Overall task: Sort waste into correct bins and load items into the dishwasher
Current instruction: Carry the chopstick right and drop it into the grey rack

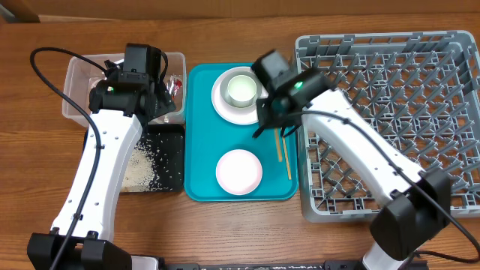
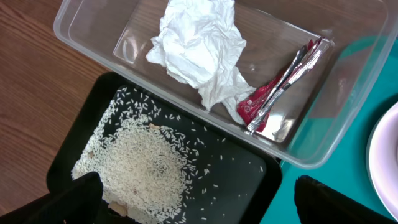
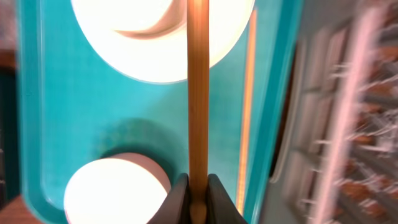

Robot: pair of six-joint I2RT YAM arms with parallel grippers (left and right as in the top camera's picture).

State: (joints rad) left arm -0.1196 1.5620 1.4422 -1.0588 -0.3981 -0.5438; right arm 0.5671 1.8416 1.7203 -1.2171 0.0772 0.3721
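Note:
The grey dish rack beside the teal tray is empty. My right gripper will next carry the chopstick past that tray's rim, over the dish rack's wires nearest the teal tray (image 1: 328,166) (image 3: 377,127).
My right gripper (image 3: 198,199) is shut on a wooden chopstick (image 3: 198,93) and holds it over the teal tray (image 1: 199,150). The second chopstick (image 3: 247,112) lies on the tray by its right rim. A white plate (image 1: 222,106) carries a white bowl (image 1: 241,88); another white bowl (image 1: 238,171) sits nearer the front. My left gripper (image 2: 199,208) is open and empty above the black tray (image 2: 249,180), which holds rice grains (image 2: 140,165). The clear tub (image 2: 348,74) holds the crumpled tissue (image 2: 196,46) and the red wrapper (image 2: 270,96).
The grey dish rack (image 1: 390,112) fills the right side, close to the teal tray's right rim. The clear tub (image 1: 75,82) and black tray (image 1: 171,161) stand left of the teal tray. The wooden table (image 1: 30,187) surrounds them.

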